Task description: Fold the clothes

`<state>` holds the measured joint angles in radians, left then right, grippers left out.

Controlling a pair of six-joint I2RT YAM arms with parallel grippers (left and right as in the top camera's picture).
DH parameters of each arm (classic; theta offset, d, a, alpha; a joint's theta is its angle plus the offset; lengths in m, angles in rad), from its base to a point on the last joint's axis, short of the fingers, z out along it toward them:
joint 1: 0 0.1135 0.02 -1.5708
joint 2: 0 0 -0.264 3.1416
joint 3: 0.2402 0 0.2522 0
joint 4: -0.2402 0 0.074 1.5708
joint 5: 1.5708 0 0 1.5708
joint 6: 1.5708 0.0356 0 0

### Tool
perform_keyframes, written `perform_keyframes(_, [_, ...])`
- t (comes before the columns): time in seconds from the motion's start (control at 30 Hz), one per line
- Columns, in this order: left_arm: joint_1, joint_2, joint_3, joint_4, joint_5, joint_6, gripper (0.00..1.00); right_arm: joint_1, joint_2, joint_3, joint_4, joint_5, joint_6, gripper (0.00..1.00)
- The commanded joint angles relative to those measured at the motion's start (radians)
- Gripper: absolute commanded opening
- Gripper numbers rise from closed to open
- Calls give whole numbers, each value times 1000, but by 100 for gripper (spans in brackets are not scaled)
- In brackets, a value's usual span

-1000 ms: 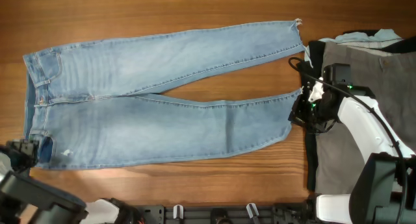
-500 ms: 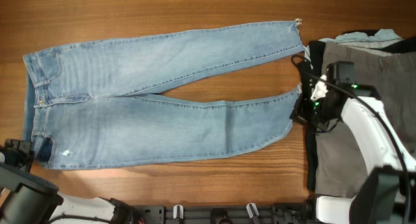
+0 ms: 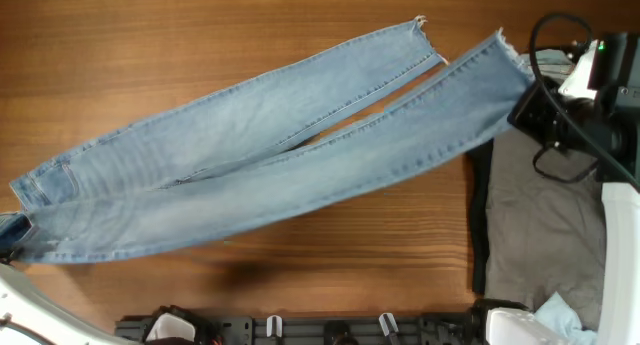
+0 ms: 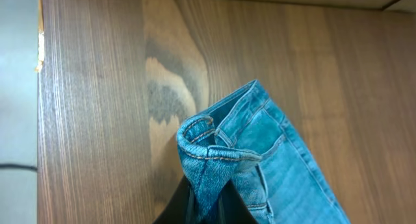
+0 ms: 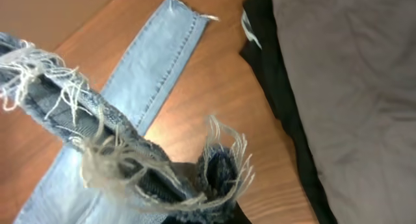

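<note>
The right gripper moves down toward the other leg's hem (image 3: 420, 30) next to release the frayed hem beside it, since the near leg reaches past the other leg's end.
The clothes, light-blue jeans (image 3: 260, 155), stretch in a slant from lower left to upper right in the overhead view, the two legs side by side. My left gripper (image 4: 207, 211) is shut on the waistband corner (image 4: 214, 152), which hangs above the table wood. My right gripper (image 3: 522, 97) is shut on the frayed hem (image 5: 97, 139) of the near leg and holds it up off the table. The other leg's hem (image 3: 420, 30) lies flat on the wood, also seen as a pale strip (image 5: 156, 62) in the right wrist view.
Wide grey trousers (image 3: 545, 225) lie at the right on a black garment (image 3: 480, 215); a pale blue cloth (image 3: 560, 310) shows at the bottom right. The table's left edge (image 4: 39, 55) is close to the left gripper. A black cable (image 3: 545, 30) loops over the right arm.
The left gripper closed on the waistband corner. Both ends rose, and the jeans went from flat and level to pulled out in a slant. The right arm moved up and right with the hem.
</note>
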<state>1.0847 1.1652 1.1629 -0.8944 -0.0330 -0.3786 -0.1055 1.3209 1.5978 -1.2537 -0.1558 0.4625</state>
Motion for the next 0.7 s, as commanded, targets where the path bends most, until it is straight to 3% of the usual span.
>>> perform_keyframes(0.0, [4, 118, 23, 23, -48, -23, 4, 0, 138, 19, 65, -9, 54, 4])
perform_keyframes(0.2, [-47, 340, 23, 44, -2, -18, 4, 14, 510, 19, 283, -229, 53, 4])
perform_keyframes(0.33, [-84, 353, 23, 72, -10, -3, 4, 23, 551, 19, 303, -261, -84, 4])
perform_keyframes(0.37, [-84, 353, 23, 71, -10, -3, 4, 26, 554, 19, 288, -264, -101, 16])
perform_keyframes(0.4, [-87, 353, 23, 69, -9, -3, 4, 31, 554, 17, 272, -264, -126, 37])
perform_keyframes(0.47, [-91, 353, 23, 69, -5, -3, 4, 40, 554, 16, 261, -259, -175, 51])
perform_keyframes(0.6, [-108, 353, 23, 66, -2, -3, 4, 49, 555, -53, 249, -42, -223, 39])
perform_keyframes(0.67, [-114, 353, 23, 67, -2, -3, 4, 36, 569, -137, 321, -76, -203, 43])
